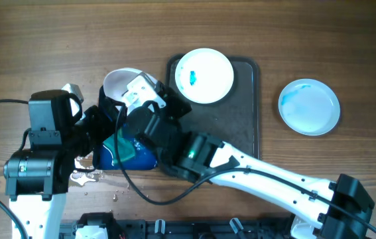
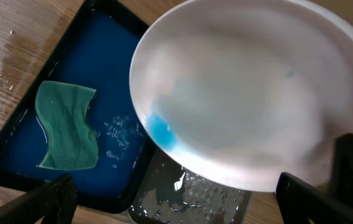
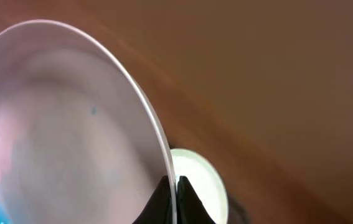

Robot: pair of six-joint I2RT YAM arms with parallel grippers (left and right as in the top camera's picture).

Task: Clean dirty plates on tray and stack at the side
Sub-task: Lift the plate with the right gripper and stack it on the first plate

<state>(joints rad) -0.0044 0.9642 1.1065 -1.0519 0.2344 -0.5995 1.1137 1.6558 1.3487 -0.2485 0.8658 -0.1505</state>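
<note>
My right gripper moves to the right in the overhead view and down next. It releases its plate onto the faintly blue plate, clear of both trays.
My right gripper (image 1: pixel 142 101) is shut on the rim of a white plate (image 1: pixel 121 81) and holds it tilted above the blue tray. In the right wrist view the fingers (image 3: pixel 174 191) pinch that rim (image 3: pixel 70 124). The plate (image 2: pixel 251 93) has a blue smear at its lower left edge. My left gripper (image 2: pixel 173 190) is open and empty below the plate; it also shows in the overhead view (image 1: pixel 105 125). A second plate (image 1: pixel 204 75) with blue marks lies on the dark tray (image 1: pixel 241 133). A third plate (image 1: pixel 309 106), faintly blue, lies on the table to the right.
A blue tray (image 2: pixel 101 74) with water holds a green sponge (image 2: pixel 67 127). A dark wet surface (image 2: pixel 192 196) lies beside it. Water drops (image 1: pixel 85 176) sit on the wooden table near the left arm's base.
</note>
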